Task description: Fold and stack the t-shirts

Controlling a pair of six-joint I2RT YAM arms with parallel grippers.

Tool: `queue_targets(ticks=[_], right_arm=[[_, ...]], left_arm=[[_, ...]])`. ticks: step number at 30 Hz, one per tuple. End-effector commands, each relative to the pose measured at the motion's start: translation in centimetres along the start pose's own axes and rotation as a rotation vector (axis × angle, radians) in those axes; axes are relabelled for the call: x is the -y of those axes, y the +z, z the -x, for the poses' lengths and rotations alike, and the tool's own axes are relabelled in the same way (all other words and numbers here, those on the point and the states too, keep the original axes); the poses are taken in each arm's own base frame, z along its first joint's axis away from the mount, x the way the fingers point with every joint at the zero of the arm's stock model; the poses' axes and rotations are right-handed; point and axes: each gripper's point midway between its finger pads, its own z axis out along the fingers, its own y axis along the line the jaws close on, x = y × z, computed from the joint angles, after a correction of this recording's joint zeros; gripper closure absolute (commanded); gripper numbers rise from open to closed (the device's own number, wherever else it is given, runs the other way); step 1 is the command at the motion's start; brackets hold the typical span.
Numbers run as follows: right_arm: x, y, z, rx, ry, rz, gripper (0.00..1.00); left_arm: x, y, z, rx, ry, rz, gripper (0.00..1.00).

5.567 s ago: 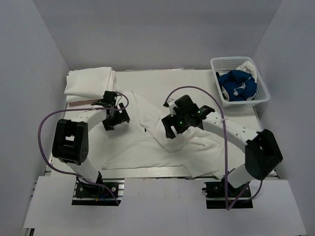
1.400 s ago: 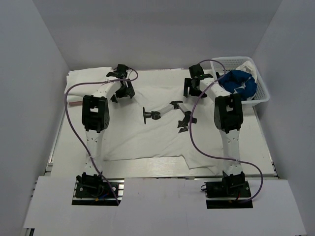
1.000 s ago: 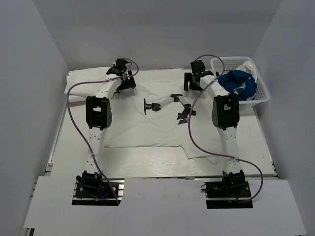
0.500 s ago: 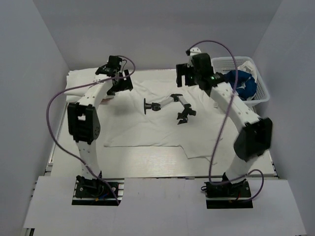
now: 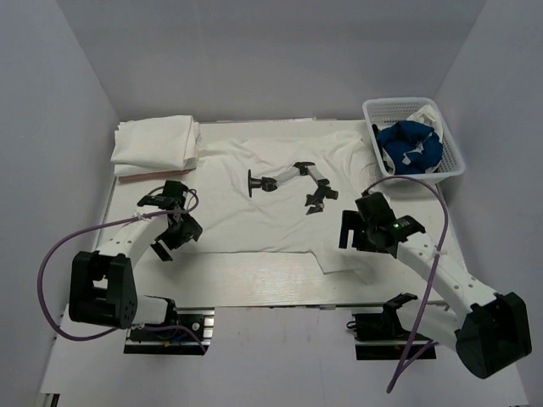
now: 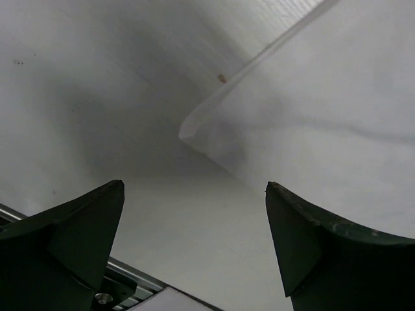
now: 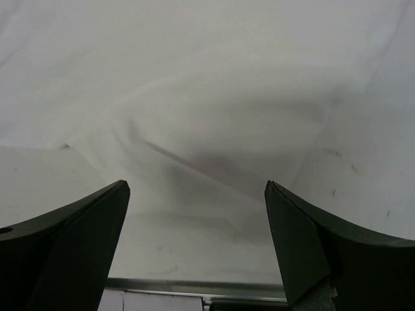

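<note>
I will lower my left gripper next toward the white t-shirt's hem corner [image 5: 176, 251] [image 6: 188, 135], which is just beyond the ends of its open fingers. Then I will close it on the t-shirt's hem.
A white t-shirt [image 5: 246, 225] with a dark print [image 5: 288, 182] lies spread flat on the table, hem to the left. My left gripper [image 5: 168, 240] hovers open just off its near left hem corner [image 6: 311, 116], over bare table [image 6: 97, 97]. My right gripper [image 5: 349, 232] is open above the rumpled near right part of the shirt [image 7: 207, 97]. Neither holds anything. Folded white t-shirts [image 5: 154, 141] are stacked at the back left. A blue t-shirt [image 5: 410, 146] lies in the basket with white cloth [image 5: 422, 114].
The white lattice basket [image 5: 453, 163] stands at the back right corner. A metal rail [image 7: 194, 285] runs along the table's near edge, close below both grippers. Grey walls enclose the table on three sides.
Both arms have swung back from the shirt's far side edge to its near side edge, with their grippers open throughout. The shirt now lies flat and spread out.
</note>
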Motion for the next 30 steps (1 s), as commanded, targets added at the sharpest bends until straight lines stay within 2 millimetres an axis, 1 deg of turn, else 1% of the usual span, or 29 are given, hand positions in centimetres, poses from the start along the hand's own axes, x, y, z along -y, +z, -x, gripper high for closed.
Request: queue_targets(ticks=[1,2,3,4,6,7,9,10,12,13,14,15,16,17,21,22,26,28,29,30], right_arm=[[1.3,-1.2,-2.2,-0.040,0.133,-0.059,0.10],[1.6,-1.2,-2.9,-0.049,0.151,-0.064,0.10],[1.4,-1.1,-2.9,-0.043,0.160,-0.051,0.10],[1.4,-1.1,-2.9,-0.034,0.184,-0.045,0.10],[1.1,-0.8,-3.4,-0.042,0.180,-0.025,0.10],[1.1,-0.6,-3.6,-0.049,0.195,-0.029,0.10],[1.3,-0.5,-4.7,-0.093,0.189,-0.037,0.10],[1.3,-0.6,-5.0,-0.106,0.197,-0.037,0.10],[1.8,-0.5,-5.9,-0.136,0.200,-0.062,0.10],[1.8,-0.6,-6.0,-0.141,0.198,-0.062,0.10],[2.0,-0.6,-6.2,-0.145,0.204,-0.074,0.10],[2.2,-0.7,-6.7,-0.159,0.212,-0.086,0.10],[2.1,-0.8,-6.8,-0.164,0.211,-0.080,0.10],[2.3,-0.9,-7.1,-0.176,0.208,-0.089,0.10],[2.2,-1.0,-7.8,-0.211,0.213,-0.086,0.10],[2.0,-0.7,-7.7,-0.208,0.216,-0.080,0.10],[1.6,0.4,-8.4,-0.258,0.197,-0.074,0.10],[1.5,0.9,-8.6,-0.271,0.179,-0.068,0.10],[1.3,1.1,-9.0,-0.284,0.173,-0.053,0.11],[1.3,1.2,-9.4,-0.293,0.171,-0.049,0.13]], left_arm=[[0.8,0.9,1.4,0.049,-0.150,-0.027,0.00],[1.1,1.2,1.6,0.054,-0.163,-0.035,0.00],[0.7,2.1,1.3,0.059,-0.174,-0.012,0.00],[0.4,2.6,1.2,0.052,-0.202,0.001,0.00],[0.2,3.4,1.2,0.036,-0.228,0.014,0.06],[0.1,4.2,0.9,0.027,-0.224,0.026,0.15],[-0.3,4.6,1.0,0.022,-0.240,0.037,0.25],[0.4,4.9,1.3,0.027,-0.245,0.013,0.36],[0.4,5.1,1.0,0.013,-0.233,0.015,0.47],[0.1,5.2,0.7,0.007,-0.231,0.023,0.58],[-0.4,5.6,0.1,-0.005,-0.235,0.038,0.81],[-0.6,5.8,0.0,-0.005,-0.244,0.041,0.89],[-0.6,5.6,0.2,0.001,-0.247,0.033,0.97],[-0.7,5.8,0.0,0.000,-0.246,0.034,1.00],[0.0,5.8,-0.2,-0.017,-0.241,0.002,1.00],[0.0,5.8,-0.2,-0.017,-0.241,0.002,1.00],[0.3,5.4,0.2,-0.011,-0.243,-0.005,1.00],[0.2,5.6,0.1,-0.017,-0.241,0.002,1.00],[0.5,5.5,0.4,-0.011,-0.243,-0.005,1.00],[0.2,5.4,0.2,-0.019,-0.240,0.004,1.00]])
